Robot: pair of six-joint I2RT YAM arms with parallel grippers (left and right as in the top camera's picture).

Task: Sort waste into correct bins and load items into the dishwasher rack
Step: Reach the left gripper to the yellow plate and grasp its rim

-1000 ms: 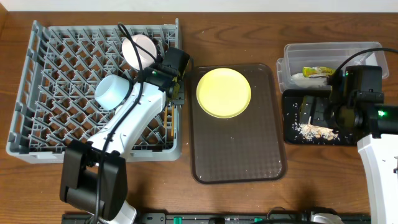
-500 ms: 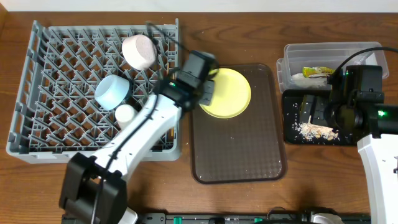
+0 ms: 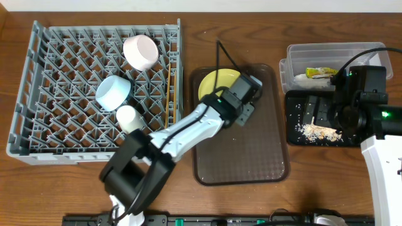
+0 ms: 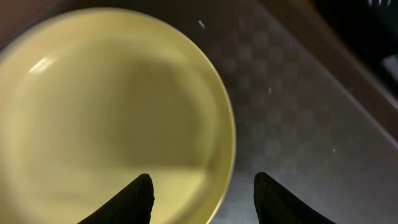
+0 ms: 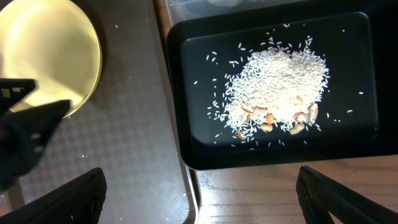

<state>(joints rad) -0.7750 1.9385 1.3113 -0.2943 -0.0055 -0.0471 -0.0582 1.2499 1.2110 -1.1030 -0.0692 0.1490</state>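
Observation:
The plate's rim runs between the open fingertips of my left gripper. I should next lower my left gripper onto the pale yellow plate's rim facing the black tray and close it.
The pale yellow plate (image 3: 210, 85) lies at the back of the brown serving tray (image 3: 239, 157). My left gripper (image 3: 242, 100) is open over the plate's right rim. In the left wrist view the rim (image 4: 227, 143) runs between the two fingertips (image 4: 202, 186). The grey rack (image 3: 56, 125) holds the pinkish-white bowl (image 3: 141, 51), the light blue bowl (image 3: 113, 92), the white cup (image 3: 128, 117) and the chopsticks (image 3: 169, 94) along its right edge. My right gripper (image 5: 199, 202) is open and empty above the black tray (image 5: 186, 93), which holds beige leftovers (image 5: 277, 84).
The clear tub (image 3: 333, 51) at the back right holds the green-and-yellow wrapper (image 3: 320, 72) and the white scrap (image 3: 303, 78). The black tray (image 3: 294, 125) sits just in front of it. A few crumbs lie on the brown tray (image 5: 124, 155).
My left arm has swung right from the rack's right edge to over the yellow plate. The right arm has not moved.

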